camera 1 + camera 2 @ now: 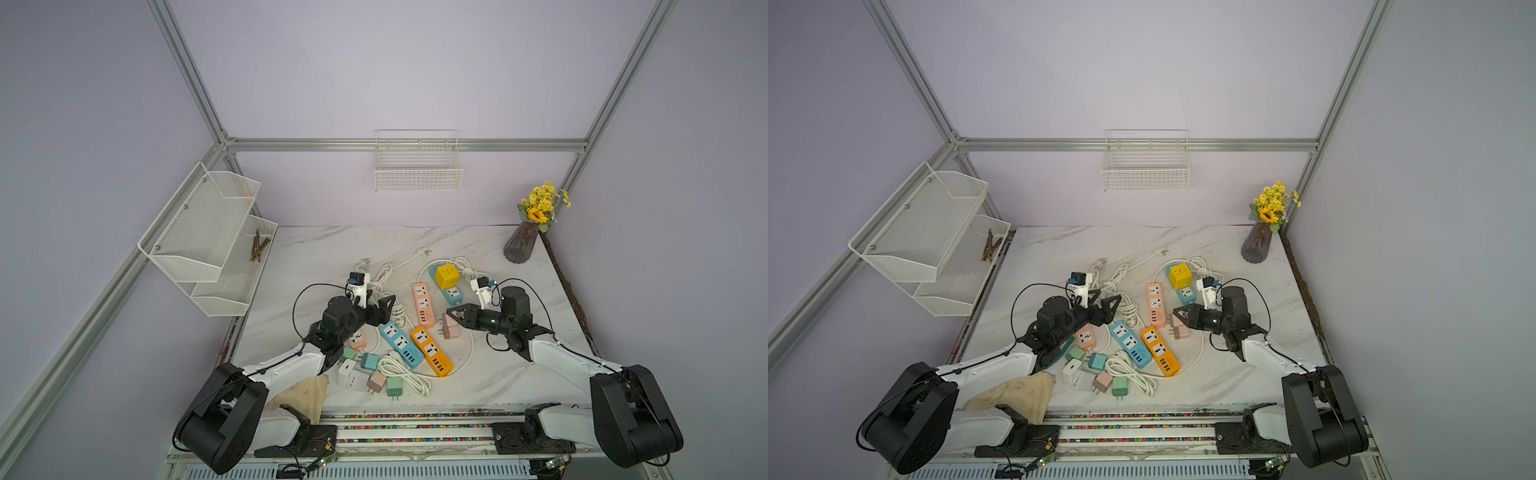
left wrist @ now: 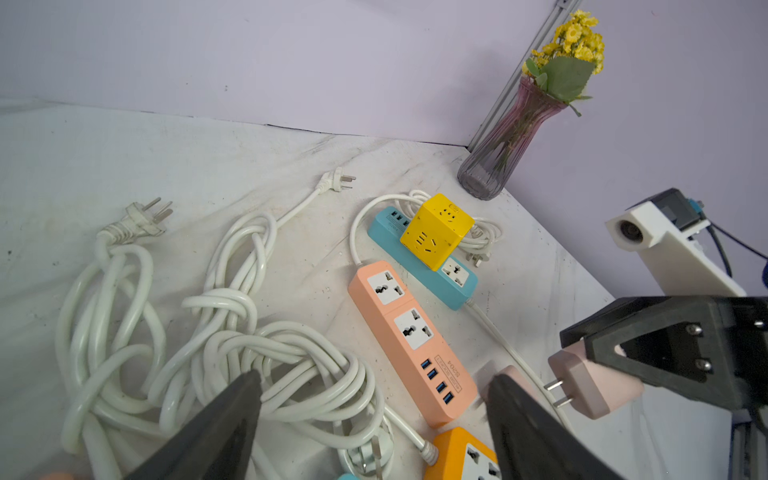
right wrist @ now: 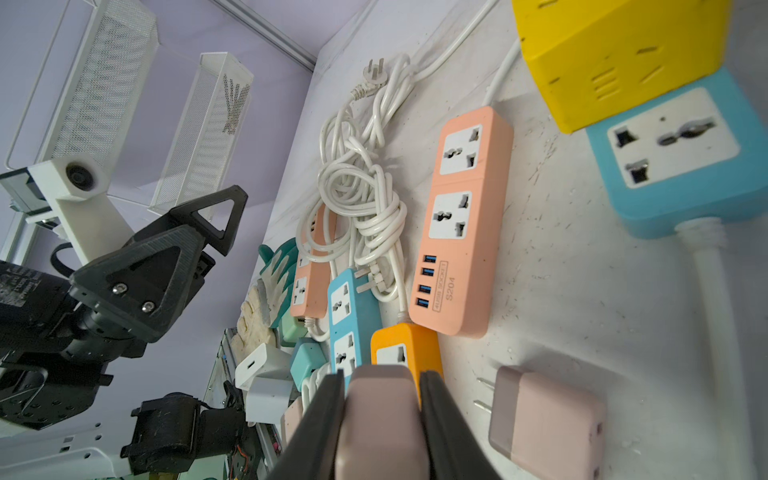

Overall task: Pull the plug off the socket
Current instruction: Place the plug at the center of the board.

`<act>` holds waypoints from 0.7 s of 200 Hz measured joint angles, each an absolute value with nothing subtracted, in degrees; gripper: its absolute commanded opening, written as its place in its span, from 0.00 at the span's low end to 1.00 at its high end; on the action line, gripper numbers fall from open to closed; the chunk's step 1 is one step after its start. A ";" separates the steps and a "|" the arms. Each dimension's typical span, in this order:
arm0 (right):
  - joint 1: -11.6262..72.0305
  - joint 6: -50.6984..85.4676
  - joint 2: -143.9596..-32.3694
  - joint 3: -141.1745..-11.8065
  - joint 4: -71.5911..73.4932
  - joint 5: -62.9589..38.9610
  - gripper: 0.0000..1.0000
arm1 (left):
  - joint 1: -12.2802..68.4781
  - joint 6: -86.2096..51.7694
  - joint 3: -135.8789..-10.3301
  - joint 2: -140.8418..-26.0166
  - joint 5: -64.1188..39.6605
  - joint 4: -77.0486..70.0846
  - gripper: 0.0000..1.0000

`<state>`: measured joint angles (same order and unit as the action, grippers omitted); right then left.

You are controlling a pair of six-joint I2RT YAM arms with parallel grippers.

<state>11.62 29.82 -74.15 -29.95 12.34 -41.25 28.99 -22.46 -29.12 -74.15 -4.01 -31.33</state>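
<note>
The right gripper needs to go down and outward and let go of the pink plug on the bare tabletop past the loose plug, because that tabletop is below and outward of the gripper.
My right gripper (image 3: 382, 374) is shut on a pink plug (image 3: 382, 419) and holds it in the air, prongs free, seen from the side in the left wrist view (image 2: 590, 386). Just past it lies the orange socket strip (image 3: 405, 345), its sockets bare. A second pink plug (image 3: 544, 419) lies loose on the table beside it. My left gripper (image 2: 374, 378) hangs open over the coiled white cords (image 2: 232, 332), holding nothing. In both top views the two grippers (image 1: 380, 309) (image 1: 451, 312) face each other across the strips.
Pink (image 1: 422, 303) and blue (image 1: 399, 343) socket strips lie mid-table. A yellow cube socket (image 1: 447, 276) sits on another blue strip. Several loose adapters (image 1: 365, 374) lie near the front edge. A vase of flowers (image 1: 519, 247) stands back right, white mesh shelves (image 1: 208, 241) at the left.
</note>
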 measured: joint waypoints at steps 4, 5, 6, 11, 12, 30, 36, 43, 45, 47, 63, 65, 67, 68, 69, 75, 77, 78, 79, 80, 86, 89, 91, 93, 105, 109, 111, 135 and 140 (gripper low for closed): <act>11.62 29.71 -74.35 -30.02 12.34 -41.17 0.24 | 28.99 -22.52 -29.10 -74.15 -3.70 -31.35 1.00; 11.62 29.69 -74.41 -30.02 12.32 -41.12 0.24 | 28.95 -22.63 -29.10 -74.15 -3.62 -31.40 1.00; 11.62 29.67 -74.50 -30.04 12.34 -41.06 0.24 | 28.95 -22.72 -29.10 -74.15 -3.53 -31.44 1.00; 11.62 29.52 -74.89 -30.17 12.32 -40.82 0.24 | 28.91 -22.68 -29.12 -74.15 -3.01 -31.64 1.00; 11.62 29.50 -74.96 -30.20 12.32 -40.77 0.24 | 28.91 -22.76 -29.10 -74.15 -2.92 -31.70 1.00; 11.68 28.93 -76.71 -31.05 11.90 -39.44 0.24 | 28.88 -22.79 -29.12 -74.15 -2.00 -32.12 1.00; 11.68 28.71 -77.43 -31.44 11.81 -39.00 0.24 | 28.88 -22.79 -29.12 -74.15 -1.83 -32.08 1.00; 11.70 28.45 -78.28 -31.86 11.79 -38.37 0.25 | 28.88 -22.79 -29.12 -74.15 -1.63 -32.08 1.00; 11.70 28.36 -78.50 -31.99 11.79 -38.22 0.25 | 28.88 -22.79 -29.12 -74.15 -1.61 -32.08 1.00; 11.70 28.36 -78.72 -32.08 11.79 -38.06 0.25 | 28.88 -22.79 -29.12 -74.15 -1.58 -32.08 1.00; 11.70 28.21 -80.64 -32.82 11.86 -36.91 0.25 | 28.88 -22.79 -29.12 -74.15 -1.43 -32.10 1.00; 11.70 28.21 -80.93 -32.91 11.86 -36.77 0.26 | 28.88 -22.79 -29.12 -74.15 -1.43 -32.10 1.00; 11.70 28.23 -81.17 -33.01 11.90 -36.69 0.26 | 28.88 -22.79 -29.12 -74.15 -1.43 -32.10 1.00; 11.70 28.23 -81.43 -33.10 11.90 -36.69 0.25 | 28.88 -22.79 -29.12 -74.15 -1.43 -32.10 1.00; 11.70 28.23 -81.52 -33.15 11.90 -36.69 0.25 | 28.88 -22.79 -29.12 -74.15 -1.41 -32.10 1.00; 11.70 28.29 -82.54 -33.58 11.92 -36.47 0.25 | 28.88 -22.79 -29.12 -74.15 -1.43 -32.12 1.00; 11.70 28.29 -82.76 -33.69 11.92 -36.47 0.25 | 28.88 -22.79 -29.12 -74.15 -1.43 -32.12 1.00; 11.70 28.32 -83.02 -33.80 11.94 -36.42 0.26 | 28.88 -22.79 -29.12 -74.15 -1.43 -32.14 1.00; 11.70 28.32 -83.18 -33.87 11.97 -36.38 0.26 | 28.88 -22.79 -29.12 -74.15 -1.43 -32.14 1.00; 11.70 28.34 -83.33 -33.93 11.99 -36.36 0.26 | 28.88 -22.79 -29.12 -74.15 -1.43 -32.14 1.00; 11.75 28.47 -84.44 -34.46 12.01 -36.29 0.26 | 28.88 -22.79 -29.12 -74.15 -1.45 -32.14 1.00; 11.75 28.58 -85.03 -34.70 12.12 -36.29 0.26 | 28.88 -22.79 -29.12 -74.15 -1.45 -32.12 1.00; 11.75 28.67 -85.27 -34.85 12.19 -36.29 0.26 | 28.88 -22.79 -29.12 -74.15 -1.45 -32.12 1.00; 11.75 28.71 -85.69 -35.07 12.21 -36.21 0.26 | 28.88 -22.79 -29.12 -74.15 -1.48 -32.12 1.00; 11.90 29.17 -87.94 -36.27 12.36 -35.90 0.26 | 28.88 -22.79 -29.12 -74.15 -1.52 -32.16 1.00; 11.97 29.32 -88.75 -36.67 12.43 -35.75 0.26 | 28.88 -22.79 -29.12 -74.15 -1.56 -32.16 1.00; 12.01 29.32 -89.21 -36.95 12.43 -35.77 0.27 | 28.88 -22.79 -29.12 -74.15 -1.63 -32.18 1.00; 12.53 29.43 -93.01 -38.74 12.21 -34.35 0.32 | 28.88 -22.92 -29.12 -74.46 -2.44 -32.84 1.00; 12.64 29.45 -93.49 -38.98 12.01 -34.00 0.34 | 28.88 -22.92 -29.12 -74.56 -2.70 -33.04 1.00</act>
